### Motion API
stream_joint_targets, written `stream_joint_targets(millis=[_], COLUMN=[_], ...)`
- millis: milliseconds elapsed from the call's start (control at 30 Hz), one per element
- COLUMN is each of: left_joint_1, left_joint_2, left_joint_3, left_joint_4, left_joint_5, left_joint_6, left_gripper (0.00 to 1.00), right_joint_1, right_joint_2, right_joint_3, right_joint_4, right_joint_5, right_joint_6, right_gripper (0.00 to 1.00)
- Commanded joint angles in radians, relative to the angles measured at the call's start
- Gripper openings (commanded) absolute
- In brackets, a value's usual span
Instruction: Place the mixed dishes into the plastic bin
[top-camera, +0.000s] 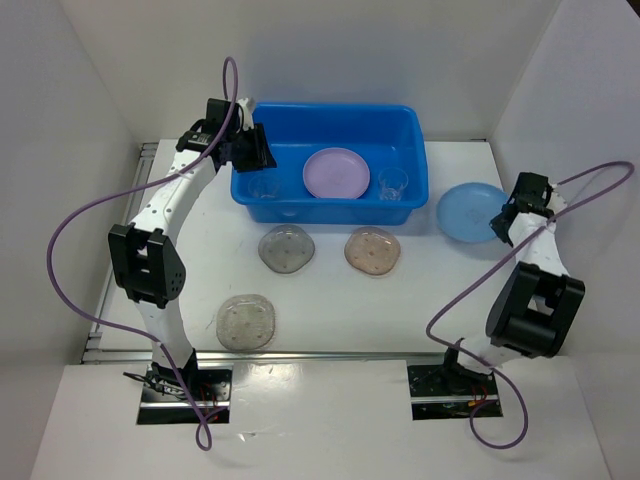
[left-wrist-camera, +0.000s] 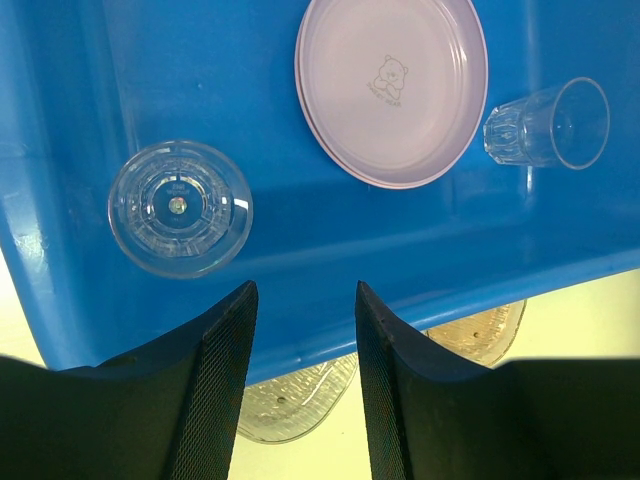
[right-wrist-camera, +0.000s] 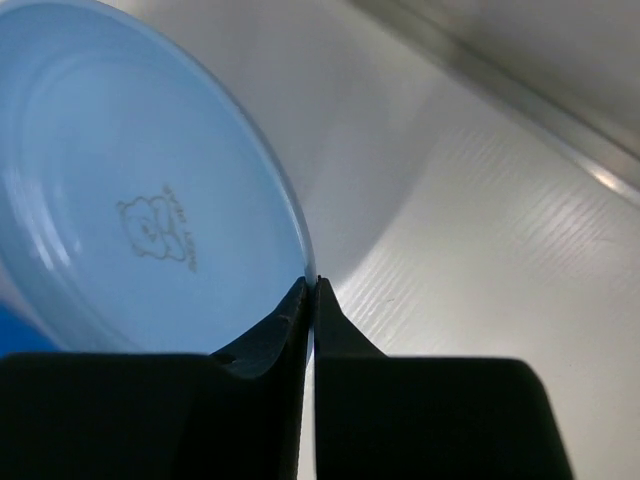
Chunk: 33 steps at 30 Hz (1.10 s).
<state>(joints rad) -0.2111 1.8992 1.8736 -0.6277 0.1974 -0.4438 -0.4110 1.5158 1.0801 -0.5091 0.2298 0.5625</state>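
The lavender plate (top-camera: 336, 172) is to the left of my right gripper in the top view, so I should move that gripper across and outward and let go of the blue plate over the lavender plate.
The blue plastic bin (top-camera: 330, 122) stands at the back of the table. It holds a lavender plate (top-camera: 336, 172) and two clear cups (top-camera: 264, 187), (top-camera: 393, 183). In the left wrist view the plate (left-wrist-camera: 392, 85) lies between two upright cups (left-wrist-camera: 548, 125). My left gripper (left-wrist-camera: 305, 305) is open and empty above the bin's left end. My right gripper (right-wrist-camera: 312, 288) is shut on the rim of a blue plate (right-wrist-camera: 130, 190), held right of the bin (top-camera: 470, 211). Two greyish speckled plates (top-camera: 287, 248), (top-camera: 247, 322) and a tan plate (top-camera: 373, 250) lie on the table.
White walls close in the table on the left, back and right. A metal rail (top-camera: 300, 352) runs along the table's near edge. Purple cables (top-camera: 75, 230) loop off both arms.
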Motion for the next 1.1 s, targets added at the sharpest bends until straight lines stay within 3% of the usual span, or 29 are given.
stream_joint_targets(millis=[0,300,500,600,733,933,1067], left_joint_1=[-0.002,-0.002,-0.002,-0.002,-0.002,-0.002,-0.002], left_joint_2=[0.012,0.012,0.012,0.003,-0.020,-0.064,-0.086], left_joint_3=[0.010,0.019,0.019,0.019,0.010,0.010,0.010], left_joint_4=[0.019,0.019,0.019,0.019,0.019,0.019,0.031], left_joint_5=[0.011,0.011,0.011,0.011,-0.012,-0.055,0.002], left_joint_6=[0.024,0.024,0.024,0.024,0.024,-0.006,-0.016], left_gripper=[0.52,0.52,0.52,0.52,0.52,0.52,0.52], right_joint_1=[-0.012,-0.012,0.184,0.297,0.377,0.552,0.626], right_joint_2=[-0.092,-0.222,-0.220,-0.140,0.015,0.346,0.527], right_joint_3=[0.043,0.136,0.300,0.426,0.599,0.834,0.957], right_joint_4=[0.060,0.049,0.092,0.101,0.089,0.005,-0.038], right_joint_5=[0.069,0.115,0.226,0.230,0.083,-0.032,-0.081], right_joint_6=[0.034,0.034,-0.021,-0.039,-0.039,-0.079,-0.088], right_gripper=[0.01,0.01,0.01,0.01,0.01,0.01,0.01])
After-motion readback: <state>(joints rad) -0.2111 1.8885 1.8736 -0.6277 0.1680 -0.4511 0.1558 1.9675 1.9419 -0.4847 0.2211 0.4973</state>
